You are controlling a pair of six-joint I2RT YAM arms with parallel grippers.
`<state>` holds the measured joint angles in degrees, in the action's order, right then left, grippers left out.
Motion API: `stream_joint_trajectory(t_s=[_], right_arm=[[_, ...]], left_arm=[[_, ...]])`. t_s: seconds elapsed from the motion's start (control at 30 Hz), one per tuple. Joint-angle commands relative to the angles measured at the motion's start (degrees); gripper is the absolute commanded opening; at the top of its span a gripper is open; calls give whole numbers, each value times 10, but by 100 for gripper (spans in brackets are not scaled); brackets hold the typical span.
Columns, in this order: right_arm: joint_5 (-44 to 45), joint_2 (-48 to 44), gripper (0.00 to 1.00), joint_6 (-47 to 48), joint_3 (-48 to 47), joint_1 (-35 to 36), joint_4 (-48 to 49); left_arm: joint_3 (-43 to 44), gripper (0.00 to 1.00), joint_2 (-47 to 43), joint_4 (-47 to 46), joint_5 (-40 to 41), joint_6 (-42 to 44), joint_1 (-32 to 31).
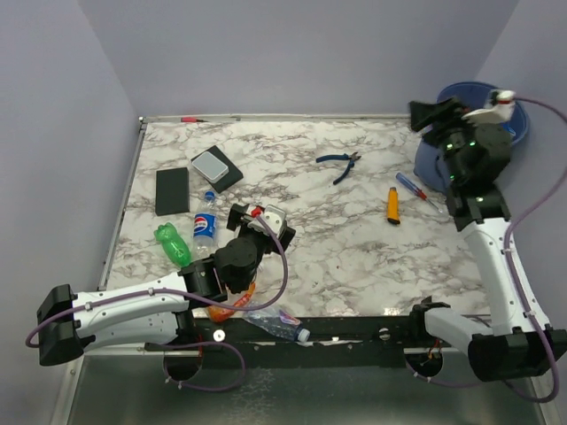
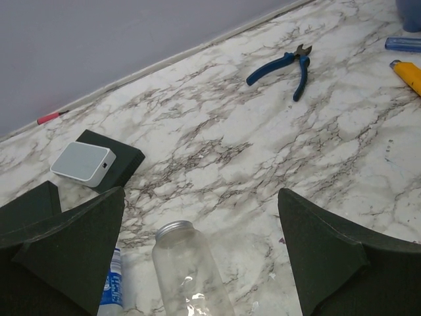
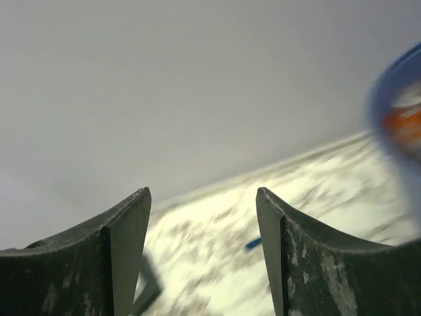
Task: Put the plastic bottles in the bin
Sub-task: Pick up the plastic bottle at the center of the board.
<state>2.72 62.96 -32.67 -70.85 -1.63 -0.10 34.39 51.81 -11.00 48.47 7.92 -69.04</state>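
The robot's left gripper will next go down, move slightly to the left in the top view, and close on the clear bottle's body (image 2: pixel 191 280), because it sits below the open fingers.
My left gripper (image 2: pixel 201 197) is open and well above the marble table, its fingers still short of a clear plastic bottle (image 2: pixel 187 270) with a silver cap, which lies below them. A blue-labelled bottle (image 1: pixel 205 223) lies just left of it, and a green bottle (image 1: pixel 173 243) further left. An orange bottle (image 1: pixel 226 310) shows under the left arm, and a clear one (image 1: pixel 279 326) lies at the front edge. The blue bin (image 1: pixel 514 119) stands at the far right. My right gripper (image 1: pixel 423 113) is raised beside it, open and empty; the right wrist view is blurred.
Blue-handled pliers (image 1: pixel 339 164) lie mid-table. A yellow cutter (image 1: pixel 392 204) and a blue screwdriver (image 1: pixel 412 188) lie near the bin. A flat black slab (image 1: pixel 172 190) and a white box on a dark block (image 1: pixel 213 165) sit at the left. A red pen (image 1: pixel 188 119) lies by the back wall.
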Motion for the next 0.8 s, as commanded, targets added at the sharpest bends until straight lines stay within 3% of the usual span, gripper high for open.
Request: stream_joint_trajectory(t_s=[0.0,0.1,0.2,0.37,0.57,0.77], right_arm=[[-75,-15,69,11,82,175,11],[-53,-34,69,11,160,261,3],[-51,-80,69,-29,274,283,16],[-57,-172,69,-66,428,284,3],[-92,-250,70,-103,529,284,3],[-109,-260,71,-109,541,284,-6]], left_arm=[[29,99,22,17,46,-20,0],[50,99,57,58,72,-43,2],[90,99,98,134,74,-114,21],[102,99,133,240,-154,-282,201],[71,99,145,249,-292,-320,335],[79,99,206,253,-351,-310,363]])
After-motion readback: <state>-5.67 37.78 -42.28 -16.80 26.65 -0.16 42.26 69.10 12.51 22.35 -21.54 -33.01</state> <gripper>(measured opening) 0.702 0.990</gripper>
